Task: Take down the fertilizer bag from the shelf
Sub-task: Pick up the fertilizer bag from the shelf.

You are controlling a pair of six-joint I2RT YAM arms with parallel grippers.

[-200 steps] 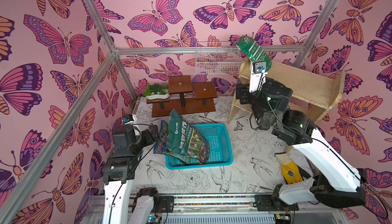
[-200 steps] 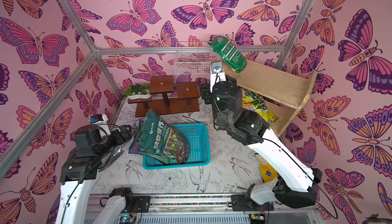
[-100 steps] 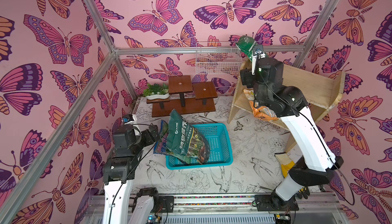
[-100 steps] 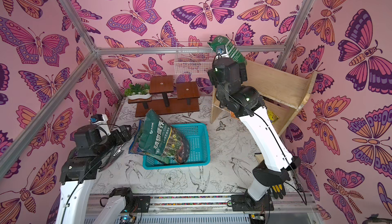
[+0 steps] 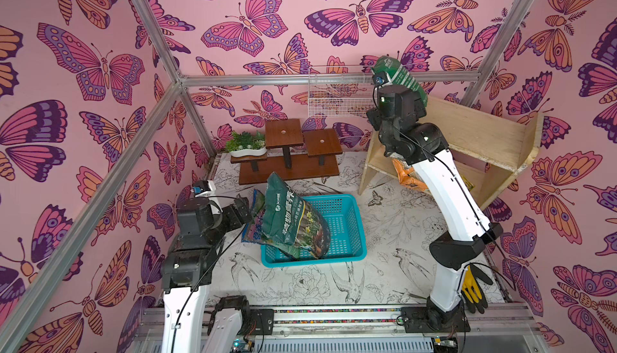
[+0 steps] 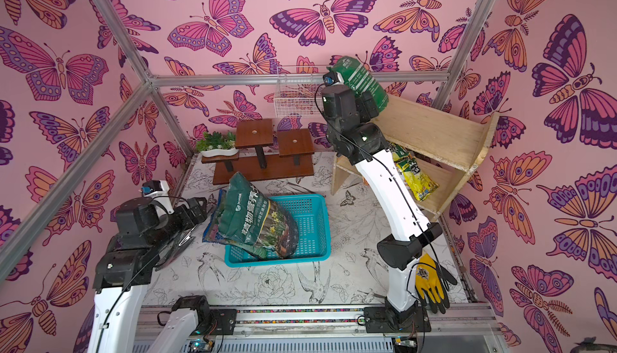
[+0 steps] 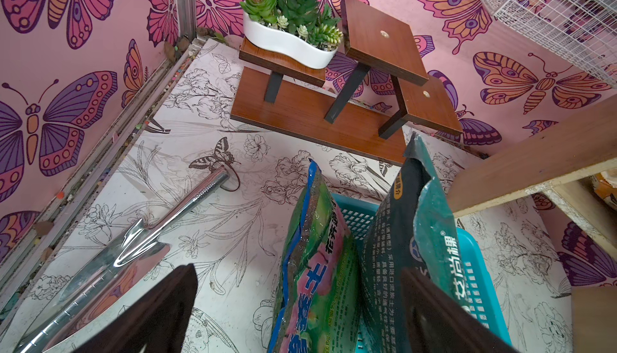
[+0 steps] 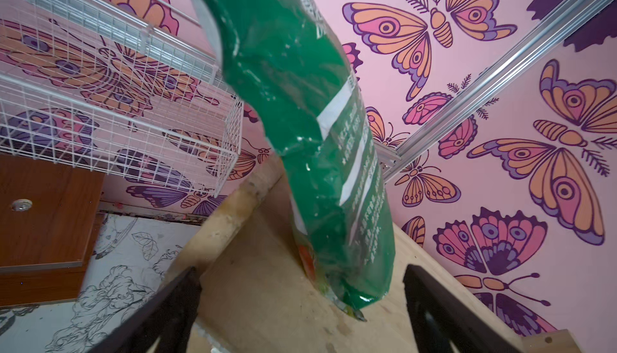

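Note:
The robot's right gripper will move outward over the top board of the shelf, its fingers passing either side of the bag's lower end [image 6: 380, 99] [image 8: 353, 269], because that end of the bag is outward of the gripper's open fingers.
A green fertilizer bag [image 5: 402, 75] [image 6: 362, 82] stands tilted at the left end of the top board of the pale plywood shelf [image 5: 474, 134] [image 6: 434, 131]. My right gripper [image 5: 412, 100] [image 6: 369, 104] is raised to that board. In the right wrist view it [image 8: 300, 269] is open, its dark fingers wide apart and still short of the bag's [image 8: 310, 134] lower end, not touching it. The shelf board [image 8: 267, 304] lies under them. My left gripper [image 5: 245, 212] [image 7: 298, 269] is open low beside the bags in the blue basket.
A blue basket [image 5: 347, 231] holds a dark green soil bag [image 5: 293, 224] and a pink-green bag [image 7: 317, 267]. A brown stepped stand [image 5: 290, 164] with a planter [image 5: 247, 144] and a white wire basket [image 5: 337, 94] are behind. A steel trowel [image 7: 133, 244] and a yellow glove [image 5: 474, 291] lie on the floor.
My right arm has moved closer to the bag on the top board, and its jaws have opened wider just short of the bag's base. The left arm has not moved.

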